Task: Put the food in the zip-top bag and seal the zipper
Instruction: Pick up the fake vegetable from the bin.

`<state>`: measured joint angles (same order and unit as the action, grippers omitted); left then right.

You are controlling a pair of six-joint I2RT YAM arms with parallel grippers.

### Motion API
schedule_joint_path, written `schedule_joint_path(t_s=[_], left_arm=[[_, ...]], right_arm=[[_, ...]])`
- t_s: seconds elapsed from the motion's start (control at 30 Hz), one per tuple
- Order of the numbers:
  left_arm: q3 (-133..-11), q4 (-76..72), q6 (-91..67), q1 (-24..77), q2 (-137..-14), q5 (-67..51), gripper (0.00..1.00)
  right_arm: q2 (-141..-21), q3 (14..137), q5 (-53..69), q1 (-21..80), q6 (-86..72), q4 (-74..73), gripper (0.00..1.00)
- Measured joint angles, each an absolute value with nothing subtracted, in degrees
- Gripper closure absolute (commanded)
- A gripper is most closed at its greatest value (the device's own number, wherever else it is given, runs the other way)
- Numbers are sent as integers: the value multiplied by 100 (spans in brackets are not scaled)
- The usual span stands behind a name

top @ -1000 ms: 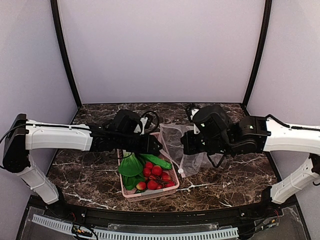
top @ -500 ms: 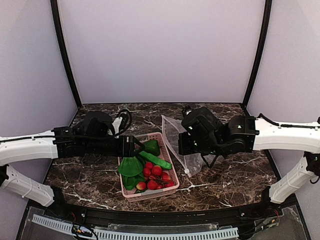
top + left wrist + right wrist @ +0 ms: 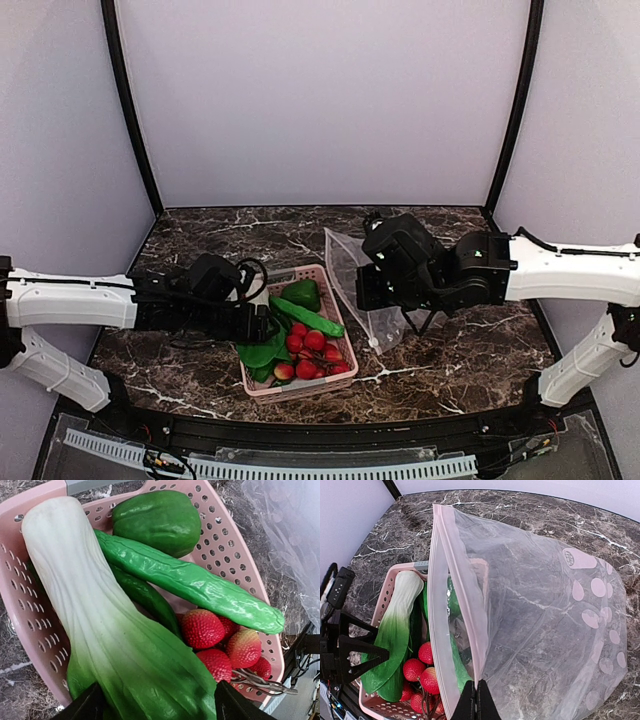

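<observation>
My left gripper goes down deeper into the basket around the bok choy's leafy green end next and closes, as the leaves already lie between its open fingers.
The bok choy lies in the pink basket with the green pepper and two cucumber pieces. My left gripper is open, with one finger on each side of the bok choy's leafy end; in the top view it is at the basket's left side. My right gripper is shut on the zipper strip of the clear bag. It holds the bag up beside the basket's right edge, mouth parted toward the basket. The bag looks empty.
Red toy strawberries fill the near right part of the basket. The basket sits on the dark marble table between the arms. Black frame posts and pale walls stand at the back and sides.
My left arm pulled back to the left, then came down low onto the bok choy's leaf end. My right gripper moved a little left early on and has held still since.
</observation>
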<state>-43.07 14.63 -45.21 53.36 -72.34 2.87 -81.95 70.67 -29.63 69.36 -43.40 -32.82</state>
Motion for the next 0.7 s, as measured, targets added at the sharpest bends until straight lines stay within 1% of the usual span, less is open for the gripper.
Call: schedule_joint_path(t_s=[0.43,0.6,0.7], left_arm=[[-4897,1817,-4368,5347,-8042,585,22],[-5124,1946,-4307,5349,-8353,720,26],[-5280,2051,-4259,5352,-8545,805,31]], right_arm=[[-8246,7067,-2917,6936,-4274,-3181,100],[-8250,7067,-2908,6936,-4244,-3127,100],[-8250,7067,-2888,6936,-4226,-3100,100]])
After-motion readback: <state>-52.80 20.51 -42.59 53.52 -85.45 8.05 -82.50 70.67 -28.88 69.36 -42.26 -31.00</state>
